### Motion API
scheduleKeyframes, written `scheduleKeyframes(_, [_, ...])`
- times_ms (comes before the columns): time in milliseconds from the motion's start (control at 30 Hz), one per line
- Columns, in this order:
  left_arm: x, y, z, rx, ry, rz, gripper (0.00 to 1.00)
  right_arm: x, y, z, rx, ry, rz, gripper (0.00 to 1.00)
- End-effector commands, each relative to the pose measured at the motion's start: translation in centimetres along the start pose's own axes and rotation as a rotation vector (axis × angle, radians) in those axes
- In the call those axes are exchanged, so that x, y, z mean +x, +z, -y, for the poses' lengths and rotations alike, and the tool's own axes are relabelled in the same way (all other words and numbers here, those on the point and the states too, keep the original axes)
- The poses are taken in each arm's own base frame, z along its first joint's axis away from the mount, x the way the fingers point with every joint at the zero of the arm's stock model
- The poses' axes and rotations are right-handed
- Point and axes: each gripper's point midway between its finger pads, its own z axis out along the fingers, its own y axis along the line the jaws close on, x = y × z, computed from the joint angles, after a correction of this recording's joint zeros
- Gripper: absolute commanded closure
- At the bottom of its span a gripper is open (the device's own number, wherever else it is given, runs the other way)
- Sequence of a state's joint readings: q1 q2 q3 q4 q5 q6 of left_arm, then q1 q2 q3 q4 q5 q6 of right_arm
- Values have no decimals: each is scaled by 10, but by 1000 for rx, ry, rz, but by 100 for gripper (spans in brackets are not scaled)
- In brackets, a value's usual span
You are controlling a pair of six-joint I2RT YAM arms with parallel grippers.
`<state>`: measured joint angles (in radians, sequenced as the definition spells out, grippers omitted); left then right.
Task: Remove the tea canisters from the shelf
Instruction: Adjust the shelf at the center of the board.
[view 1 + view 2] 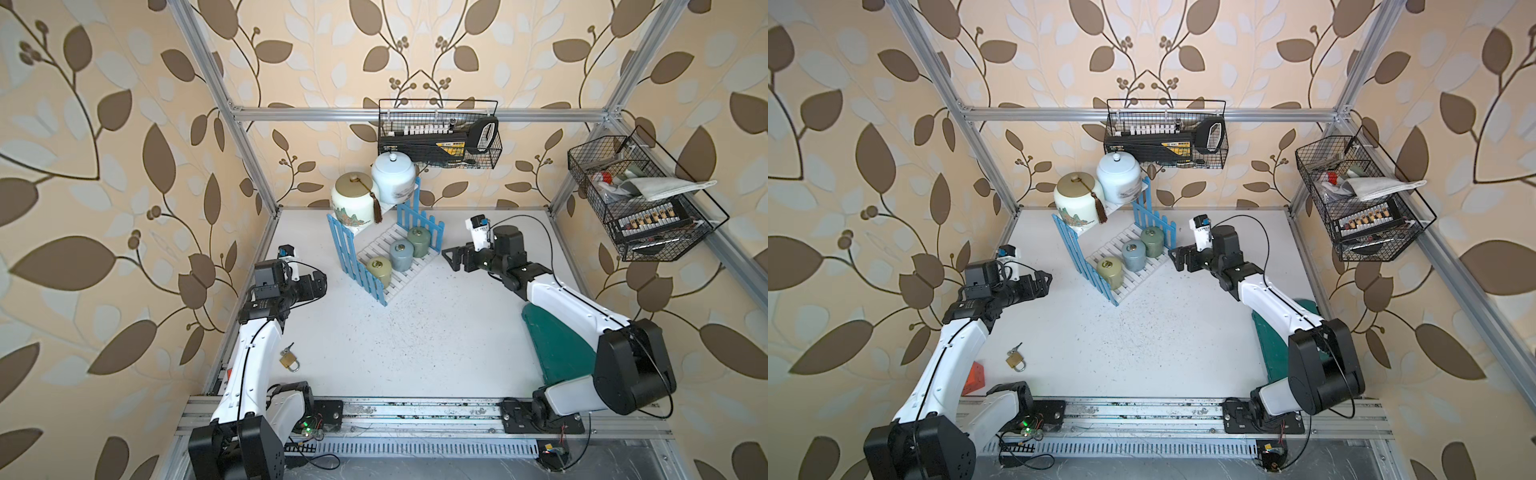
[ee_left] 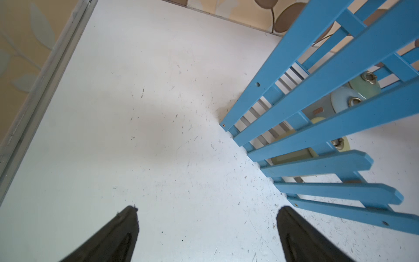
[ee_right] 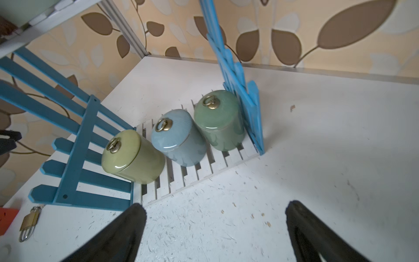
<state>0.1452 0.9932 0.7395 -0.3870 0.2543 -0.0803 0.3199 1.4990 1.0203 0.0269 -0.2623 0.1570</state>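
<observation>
The shelf stands crooked, so the robot's right gripper needs to move outward to the shelf's blue side by the sage green canister, onto the near picket's tip [image 1: 440, 226] [image 3: 253, 90].
The shelf [image 1: 419, 226] stands at the back of the table, with blue picket sides and white slats. A cream tea canister [image 1: 353, 201] with a gold lid and a pale-blue one [image 1: 392, 172] sit on its upper tier. Three small canisters line the lower tier: yellow-green [image 3: 133, 156], grey-blue [image 3: 179, 138] and sage green [image 3: 218, 120]. My left gripper [image 1: 320, 282] hangs open, left of the shelf's blue side [image 2: 317, 90], holding nothing. My right gripper [image 1: 453, 257] is open and empty, just right of the lower tier, facing the small canisters.
A brass padlock [image 1: 289, 359] lies near the left arm, with an orange block [image 1: 974, 376] beside it. A dark green board [image 1: 557, 345] lies under the right arm. Black wire baskets hang on the back wall [image 1: 440, 133] and the right wall [image 1: 640, 199].
</observation>
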Motion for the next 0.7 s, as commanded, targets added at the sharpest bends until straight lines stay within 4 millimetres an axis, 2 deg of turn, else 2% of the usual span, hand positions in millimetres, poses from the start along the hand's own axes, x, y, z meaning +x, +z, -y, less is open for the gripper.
scheduleKeyframes(0, [-9,-4,9,55,66,59,1,-16,21,3,23,-80,24,1])
scheduleKeyframes(133, [-7,-6,13,75,76,53,1,-24,50,9,26,-82,17,1])
scheduleKeyframes(367, [-6,-8,17,98,83,59,1,-47,90,21,23,-99,30,1])
scheduleKeyframes(467, [-6,-8,18,103,88,67,1,-60,104,27,21,-100,50,2])
scheduleKeyframes(667, [-6,-10,21,114,86,65,1,-67,128,38,17,-89,54,8])
